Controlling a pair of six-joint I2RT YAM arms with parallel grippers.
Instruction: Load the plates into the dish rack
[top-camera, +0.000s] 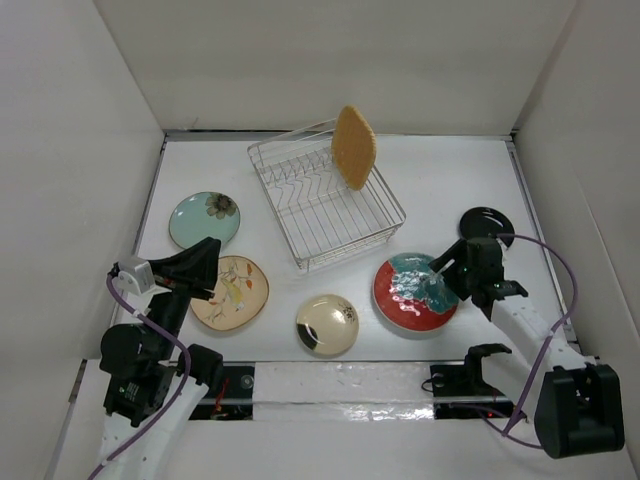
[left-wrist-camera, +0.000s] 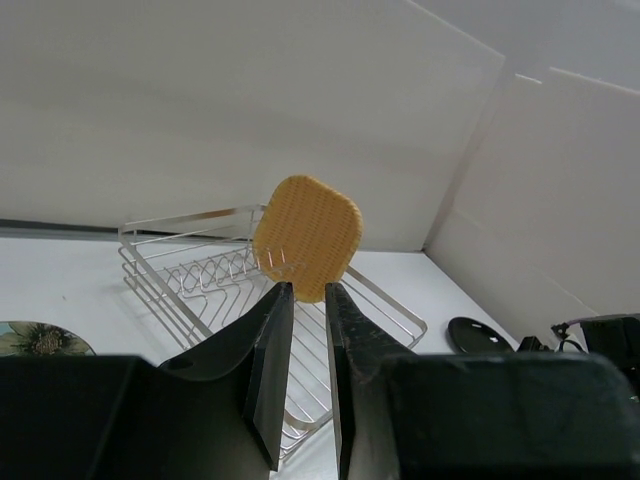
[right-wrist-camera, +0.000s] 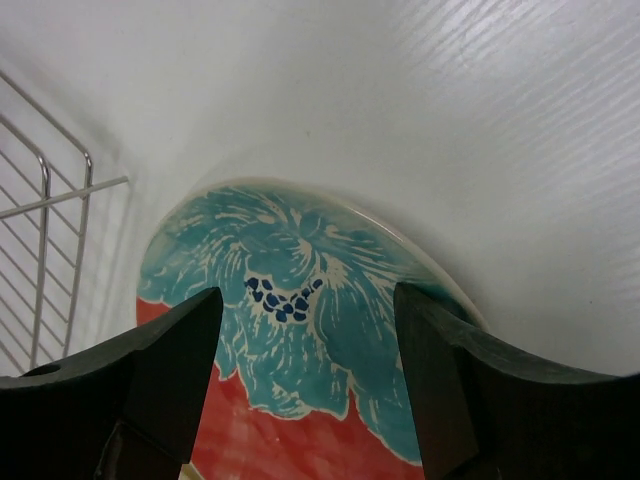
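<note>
Next I will move my right gripper off the red plate toward the side, then down onto the black plate's near rim, since empty table borders it.
The silver wire dish rack (top-camera: 322, 212) stands at the table's back centre, with the orange plate (top-camera: 353, 147) upright at its far right corner; both also show in the left wrist view, the dish rack (left-wrist-camera: 190, 265) and the orange plate (left-wrist-camera: 306, 225). The pale teal plate (top-camera: 205, 220), beige floral plate (top-camera: 232, 292), cream plate (top-camera: 327, 325), red plate with teal pattern (top-camera: 405, 298) and black plate (top-camera: 487, 224) lie flat on the table. My left gripper (top-camera: 212, 250) is shut and empty above the beige plate's far left edge. My right gripper (right-wrist-camera: 308, 295) is open, hovering over the red plate (right-wrist-camera: 300, 400).
White walls enclose the table on three sides. The rack's near corner (right-wrist-camera: 45, 200) stands just left of the red plate. The black plate (left-wrist-camera: 480, 335) lies right of the rack, beside my right arm (top-camera: 520, 320).
</note>
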